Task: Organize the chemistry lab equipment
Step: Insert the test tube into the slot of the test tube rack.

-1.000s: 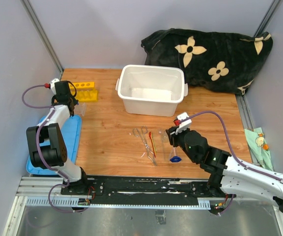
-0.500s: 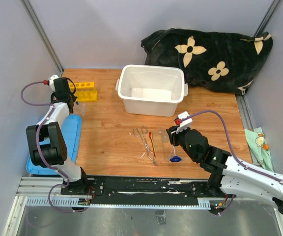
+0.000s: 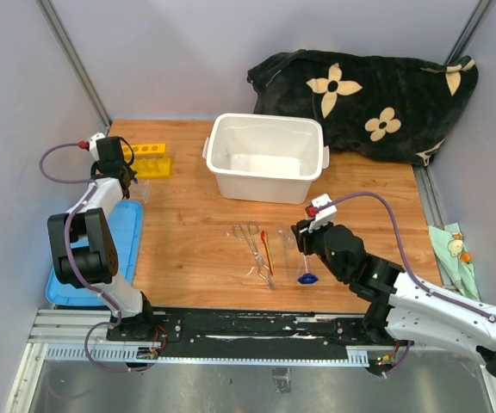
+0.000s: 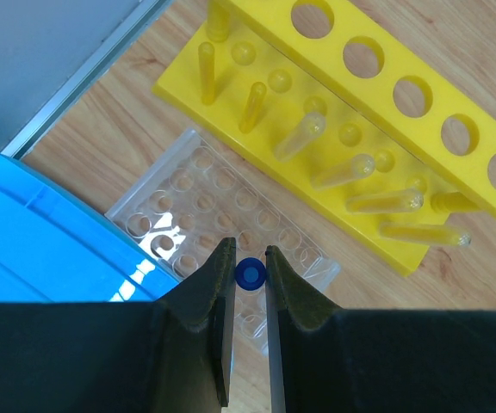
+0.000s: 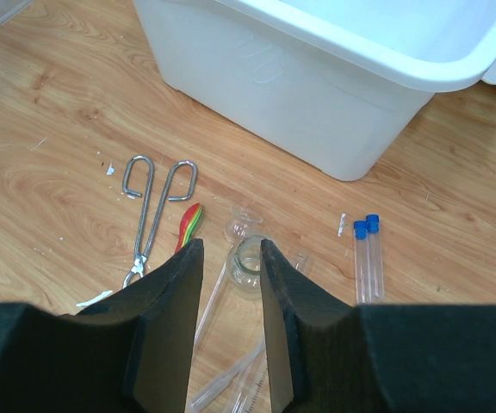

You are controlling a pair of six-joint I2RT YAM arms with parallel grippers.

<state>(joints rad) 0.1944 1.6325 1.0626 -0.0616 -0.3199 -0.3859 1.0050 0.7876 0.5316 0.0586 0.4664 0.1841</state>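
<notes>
My left gripper moves straight down next with the tube upright over the clear rack's end holes, then releases the cap, since those holes lie below the gripper.
My left gripper (image 4: 250, 254) is shut on the cap of a blue-capped tube (image 4: 250, 274), held upright over a clear holed rack (image 4: 205, 206). It is at the table's far left in the top view (image 3: 113, 176). The yellow tube rack (image 4: 386, 112) lies just beyond it with several clear tubes in it. My right gripper (image 5: 232, 249) is open, its jaws on either side of a small clear beaker (image 5: 250, 267). A tiny flask (image 5: 241, 225), metal tweezers (image 5: 149, 211), a red-orange tool (image 5: 189, 224) and two blue-capped tubes (image 5: 368, 258) lie around it. A blue-based glass piece (image 3: 306, 277) lies near the front edge.
The white bin (image 3: 267, 159) stands at the middle back, close beyond my right gripper. The black flowered blanket (image 3: 368, 95) is at the back right. The blue lid (image 3: 114, 249) lies at the left edge beside the clear rack. Thin glass pipettes (image 5: 231, 387) lie under my right gripper.
My left wrist has shifted slightly by the yellow rack. The right arm has hardly moved.
</notes>
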